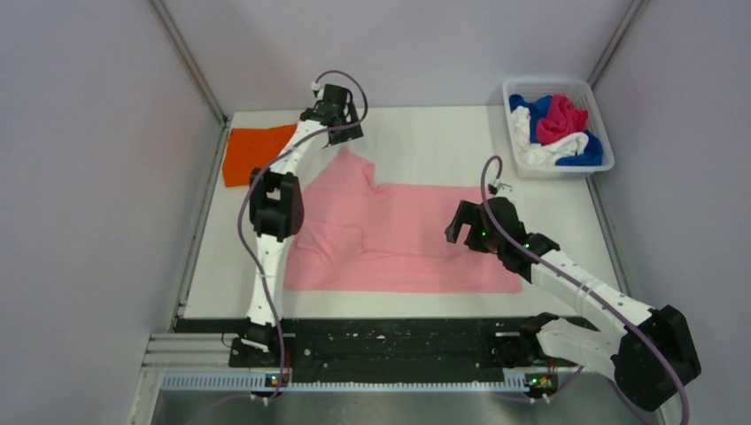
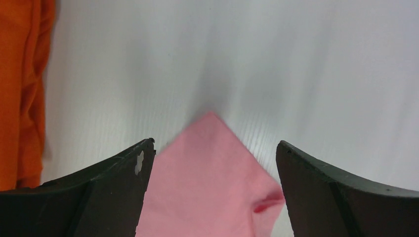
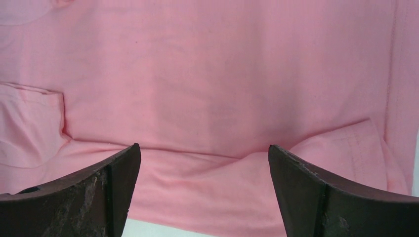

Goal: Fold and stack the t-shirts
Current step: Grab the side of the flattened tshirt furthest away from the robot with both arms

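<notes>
The left gripper lowers to the sleeve's far tip (image 1: 346, 154) (image 2: 211, 126) next, since that tip already shows between its fingers, then closes on the pink cloth.
A large light pink t-shirt (image 1: 416, 237) lies spread on the white table, one sleeve pointing up at the far left. My left gripper (image 1: 341, 133) is open above that sleeve's tip; in the left wrist view the pink tip (image 2: 207, 182) lies between the fingers. My right gripper (image 1: 462, 232) is open over the shirt's right part, pink cloth (image 3: 207, 108) filling its view. A folded bright orange t-shirt (image 1: 252, 152) lies at the far left, also in the left wrist view (image 2: 22, 94). Blue, white and magenta t-shirts (image 1: 558, 128) are bunched in a basket.
The white basket (image 1: 518, 96) stands at the far right corner. Grey walls close in the table on three sides. A black rail (image 1: 390, 341) runs along the near edge by the arm bases.
</notes>
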Motion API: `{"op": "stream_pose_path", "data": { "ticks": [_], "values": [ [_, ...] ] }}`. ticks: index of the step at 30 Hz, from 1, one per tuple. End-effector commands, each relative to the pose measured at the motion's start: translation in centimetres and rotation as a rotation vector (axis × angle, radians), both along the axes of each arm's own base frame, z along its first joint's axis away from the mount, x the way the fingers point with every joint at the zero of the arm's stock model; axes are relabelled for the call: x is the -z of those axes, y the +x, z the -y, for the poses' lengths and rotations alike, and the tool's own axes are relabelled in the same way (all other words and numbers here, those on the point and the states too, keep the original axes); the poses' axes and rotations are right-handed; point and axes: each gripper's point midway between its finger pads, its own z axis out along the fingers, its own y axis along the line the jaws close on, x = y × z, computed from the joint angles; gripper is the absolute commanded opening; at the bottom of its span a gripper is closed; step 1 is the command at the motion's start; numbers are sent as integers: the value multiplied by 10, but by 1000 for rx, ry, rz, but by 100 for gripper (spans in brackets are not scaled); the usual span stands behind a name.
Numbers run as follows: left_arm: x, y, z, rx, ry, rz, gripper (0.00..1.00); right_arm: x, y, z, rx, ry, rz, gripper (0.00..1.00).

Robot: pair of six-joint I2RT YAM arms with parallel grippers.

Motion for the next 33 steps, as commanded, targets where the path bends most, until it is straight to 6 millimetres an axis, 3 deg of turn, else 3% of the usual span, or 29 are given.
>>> {"op": "stream_pose_path", "data": {
  "ticks": [1, 6, 12, 14, 18, 23, 30, 33],
  "values": [
    [11, 28, -6, 54, 105, 29, 96, -1, 10, 0, -16, 7, 37, 99],
    [41, 39, 0, 61, 73, 32, 92, 6, 7, 3, -21, 0, 12, 99],
    [65, 21, 30, 166, -59, -46, 75, 6, 3, 5, -12, 9, 13, 98],
    [70, 14, 30, 168, -43, -69, 68, 5, 3, 6, -10, 10, 15, 98],
    [65, 5, 12, 108, 139, -80, 54, 7, 2, 11, 7, -10, 11, 98],
    [57, 9, -6, 68, 304, -52, 40, 4, 6, 15, 29, -25, 22, 98],
    [71, 11, 2, 143, 308, -89, 34, -10, 24, 29, 107, -65, 51, 98],
    [79, 7, 8, 174, 278, -112, 16, -12, 36, 36, 156, -77, 46, 98]
  ]
}}
